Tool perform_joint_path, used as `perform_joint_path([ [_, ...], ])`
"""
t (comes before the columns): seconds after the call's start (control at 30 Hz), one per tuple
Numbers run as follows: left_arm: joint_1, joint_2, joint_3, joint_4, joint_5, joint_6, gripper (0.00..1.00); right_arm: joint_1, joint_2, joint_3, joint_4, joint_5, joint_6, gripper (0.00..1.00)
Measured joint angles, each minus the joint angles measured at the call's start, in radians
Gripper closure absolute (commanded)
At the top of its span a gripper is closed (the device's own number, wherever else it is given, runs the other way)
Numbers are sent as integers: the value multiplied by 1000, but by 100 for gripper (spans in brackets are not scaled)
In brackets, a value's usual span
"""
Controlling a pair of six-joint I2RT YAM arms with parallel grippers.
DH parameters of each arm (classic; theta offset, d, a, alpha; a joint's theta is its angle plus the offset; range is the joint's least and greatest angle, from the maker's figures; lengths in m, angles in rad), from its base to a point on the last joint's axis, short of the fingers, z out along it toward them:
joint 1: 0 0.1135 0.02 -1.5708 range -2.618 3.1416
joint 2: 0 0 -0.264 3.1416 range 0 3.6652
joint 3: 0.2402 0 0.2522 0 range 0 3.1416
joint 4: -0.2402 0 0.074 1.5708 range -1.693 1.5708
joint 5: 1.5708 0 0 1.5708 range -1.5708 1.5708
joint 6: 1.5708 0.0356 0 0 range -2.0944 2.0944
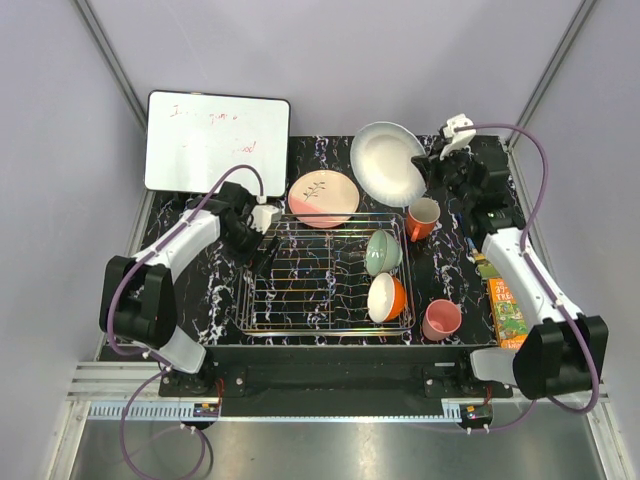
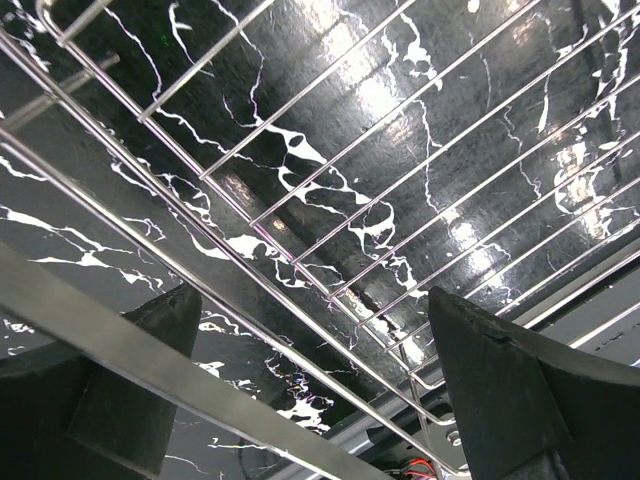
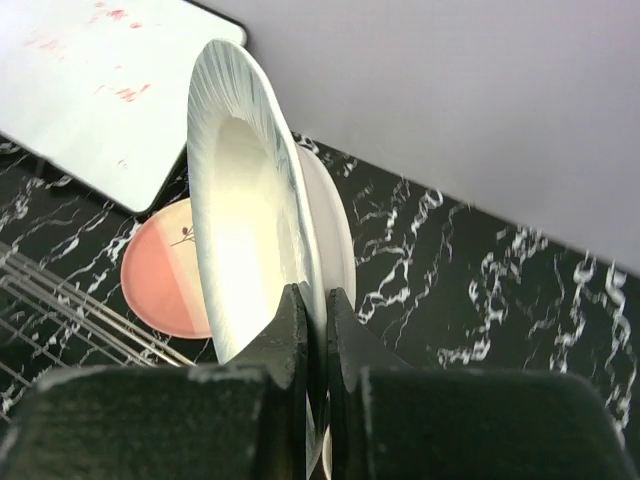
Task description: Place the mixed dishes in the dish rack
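Note:
The rack's free far edge is below my right gripper, to its left in the top view. My right gripper should swing toward that edge next, lower the white plate and then release it.
My right gripper (image 1: pixel 428 165) is shut on the rim of the white plate (image 1: pixel 388 163) and holds it tilted on edge above the table's back right. In the right wrist view the fingertips (image 3: pixel 300 315) pinch the plate (image 3: pixel 240 200). The pink-cream plate (image 1: pixel 323 197) lies flat behind the dish rack (image 1: pixel 300 290). The pale green bowl (image 1: pixel 382 250) and the orange bowl (image 1: pixel 386 297) sit in the rack's right end. The orange mug (image 1: pixel 422 217) and the pink cup (image 1: pixel 441 319) stand on the table right of the rack. My left gripper (image 1: pixel 262 250) is open over the rack's back left corner, with rack wires (image 2: pixel 300 250) crossing between its fingers (image 2: pixel 500 390).
A white whiteboard (image 1: pixel 217 142) lies at the back left and also shows in the right wrist view (image 3: pixel 90 80). Colourful books (image 1: pixel 507 305) lie along the right edge under my right arm. The table is black marble with grey walls around it.

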Motion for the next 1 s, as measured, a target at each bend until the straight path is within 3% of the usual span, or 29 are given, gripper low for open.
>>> perform_joint_path([
  [0.2, 0, 5, -14, 9, -4, 0, 1, 52, -62, -44, 31, -141, -214, 100],
  [0.4, 0, 9, -15, 18, -6, 0, 1, 100, -51, -16, -114, -213, -423, 100],
  [0.73, 0, 29, -15, 25, -17, 0, 1, 205, -26, 27, -348, -186, -752, 100],
  [1.0, 0, 30, -15, 30, -20, 0, 1, 233, 8, 49, -407, -165, -858, 100],
])
